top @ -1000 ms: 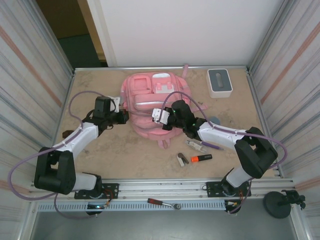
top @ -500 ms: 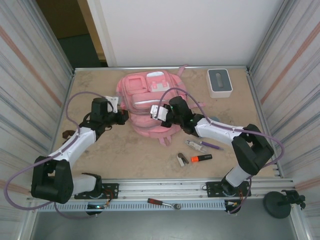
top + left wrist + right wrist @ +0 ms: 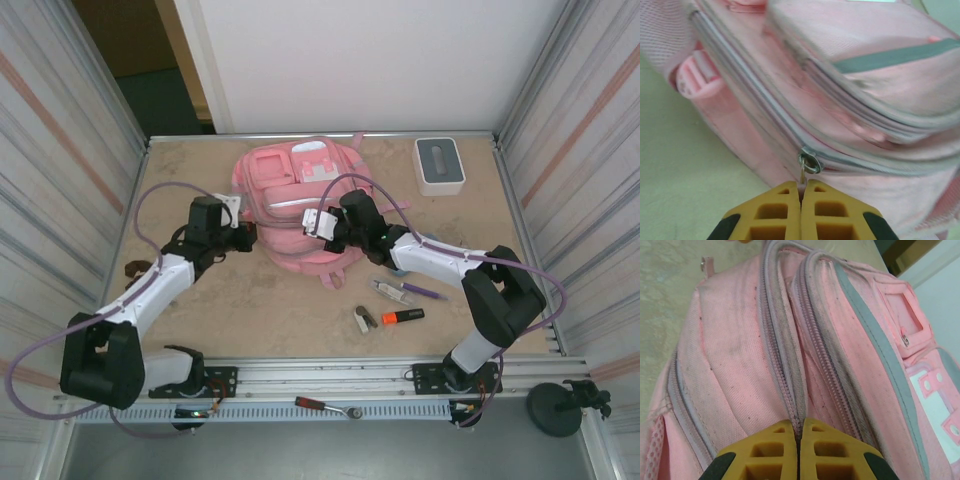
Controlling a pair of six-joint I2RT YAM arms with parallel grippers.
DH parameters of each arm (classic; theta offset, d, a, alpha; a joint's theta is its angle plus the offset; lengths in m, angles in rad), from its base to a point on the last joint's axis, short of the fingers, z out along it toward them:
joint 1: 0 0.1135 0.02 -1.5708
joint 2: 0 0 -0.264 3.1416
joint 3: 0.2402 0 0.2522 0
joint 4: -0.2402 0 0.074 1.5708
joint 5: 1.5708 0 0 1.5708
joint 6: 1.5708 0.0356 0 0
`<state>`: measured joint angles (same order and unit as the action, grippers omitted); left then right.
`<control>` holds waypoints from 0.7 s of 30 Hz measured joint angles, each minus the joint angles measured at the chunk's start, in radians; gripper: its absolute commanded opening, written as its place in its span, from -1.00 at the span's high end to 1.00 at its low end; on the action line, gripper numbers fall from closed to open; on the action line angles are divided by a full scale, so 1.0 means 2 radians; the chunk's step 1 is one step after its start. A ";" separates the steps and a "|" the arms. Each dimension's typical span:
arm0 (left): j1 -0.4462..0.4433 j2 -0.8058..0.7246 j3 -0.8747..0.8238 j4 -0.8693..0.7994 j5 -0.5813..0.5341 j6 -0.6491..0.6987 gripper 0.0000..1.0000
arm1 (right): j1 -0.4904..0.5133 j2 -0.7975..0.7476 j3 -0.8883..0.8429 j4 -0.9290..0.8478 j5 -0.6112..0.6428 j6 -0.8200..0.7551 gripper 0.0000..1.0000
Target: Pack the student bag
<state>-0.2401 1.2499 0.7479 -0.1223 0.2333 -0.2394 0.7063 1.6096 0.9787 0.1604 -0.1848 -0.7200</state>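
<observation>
My left gripper will next move the pull (image 3: pixel 802 175) outward along the track to the zip (image 3: pixel 705 29) beside the mesh pocket and let it go, because that zip is outward of the gripper.
The pink student bag (image 3: pixel 298 200) lies flat at the back middle of the table. My left gripper (image 3: pixel 246 236) sits at its left side. In the left wrist view this gripper (image 3: pixel 800 194) is shut on the small metal zipper pull (image 3: pixel 802 175), which hangs from a slider on the bag's (image 3: pixel 865 45) grey-edged zip. My right gripper (image 3: pixel 317 226) rests on the bag's near right part. Seen from the right wrist, this gripper (image 3: pixel 799 427) is shut, pinching the ridge of a zipped seam (image 3: pixel 790 390) on the bag (image 3: pixel 725 350).
A white box with a grey top (image 3: pixel 439 165) stands at the back right. Pens (image 3: pixel 405 291), an orange highlighter (image 3: pixel 403 316) and a small pale item (image 3: pixel 364 318) lie near the front right. A red-handled tool (image 3: pixel 325 405) rests on the front rail.
The bag has slid a little toward the back left and turned slightly. Both grippers moved with it while staying shut.
</observation>
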 measured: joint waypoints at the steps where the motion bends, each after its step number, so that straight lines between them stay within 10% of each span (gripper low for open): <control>1: 0.006 0.006 0.002 0.000 0.004 0.000 1.00 | -0.001 0.000 -0.002 0.002 -0.003 -0.002 1.00; 21: 0.045 0.120 0.071 0.010 0.018 0.019 1.00 | -0.011 -0.003 -0.004 -0.005 -0.016 -0.017 1.00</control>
<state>-0.1505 1.4891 0.8902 -0.1017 0.2687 -0.2012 0.6838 1.6039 0.9714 0.1509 -0.2161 -0.7532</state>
